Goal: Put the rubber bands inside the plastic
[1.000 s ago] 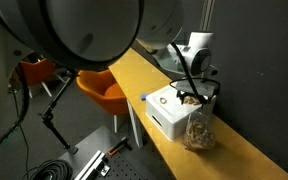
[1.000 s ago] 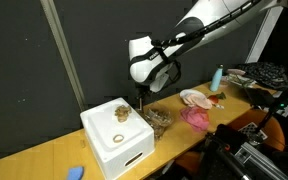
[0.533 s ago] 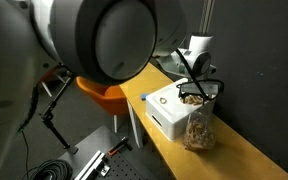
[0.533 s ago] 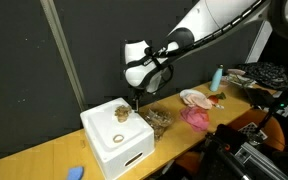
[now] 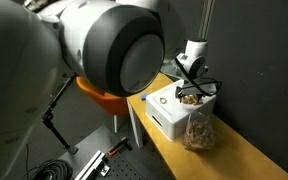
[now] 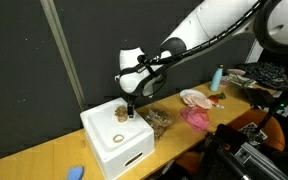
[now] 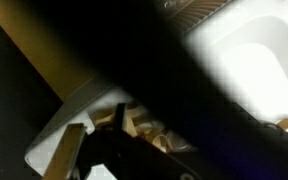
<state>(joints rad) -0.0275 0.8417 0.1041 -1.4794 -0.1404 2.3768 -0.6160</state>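
My gripper turns a little next, then lowers and closes on the clump in the white box's back corner.
The rubber bands lie as a tan clump in the back corner of the white box. They also show in the other exterior view. One loose loop lies on the box's top. The plastic, a small crinkly clear bag with tan bands in it, stands next to the box and also shows in an exterior view. My gripper hangs fingers-down right over the clump and looks open. The wrist view is mostly dark, with tan loops between the fingers.
The box sits on a yellow-wood table against a black curtain. A pink cloth, a white dish and a small bottle lie beyond the bag. A blue object lies near the table's front edge.
My gripper has moved from above the gap between bag and box toward the box, and now sits lower, over the clump. The bag and box have not moved.
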